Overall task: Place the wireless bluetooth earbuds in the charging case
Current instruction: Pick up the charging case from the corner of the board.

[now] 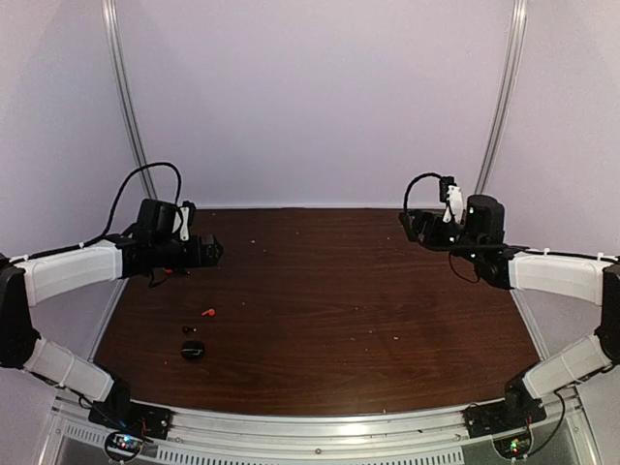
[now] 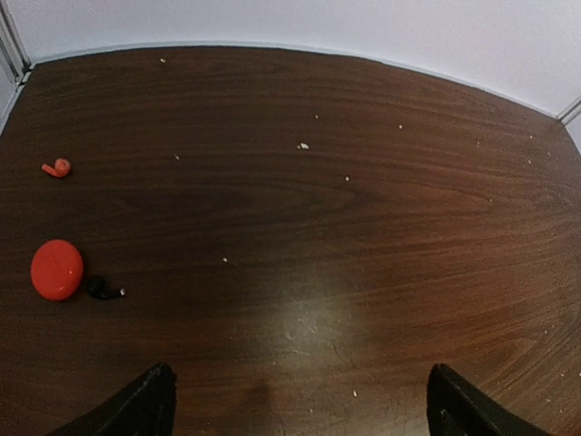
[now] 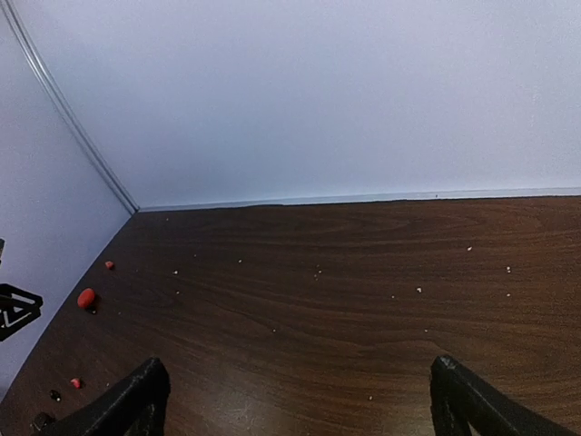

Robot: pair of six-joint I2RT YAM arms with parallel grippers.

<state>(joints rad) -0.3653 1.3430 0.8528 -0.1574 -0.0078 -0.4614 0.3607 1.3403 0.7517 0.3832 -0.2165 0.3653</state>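
My left gripper's open fingers will move back and down, tilting onto the glossy black charging case [image 1: 192,350] on the tabletop nearer my base.
In the top view, a round glossy black charging case [image 1: 192,350] lies front-left, with a black earbud [image 1: 187,330] just behind it and a red earbud [image 1: 207,312] farther back. The left wrist view shows a round red case [image 2: 56,269] at its left edge, a black earbud [image 2: 102,289] beside it and a red earbud [image 2: 56,168] beyond. The right wrist view shows a red case [image 3: 86,298] far left. My left gripper [image 1: 211,250] [image 2: 304,411] and right gripper [image 1: 409,225] [image 3: 304,404] hover open and empty, apart from all of them.
The dark wood table [image 1: 339,310] carries scattered white crumbs [image 2: 302,145]. Pale walls with curved rails [image 1: 126,97] close the back and sides. Part of the left arm [image 3: 16,309] shows at the right wrist view's left edge.
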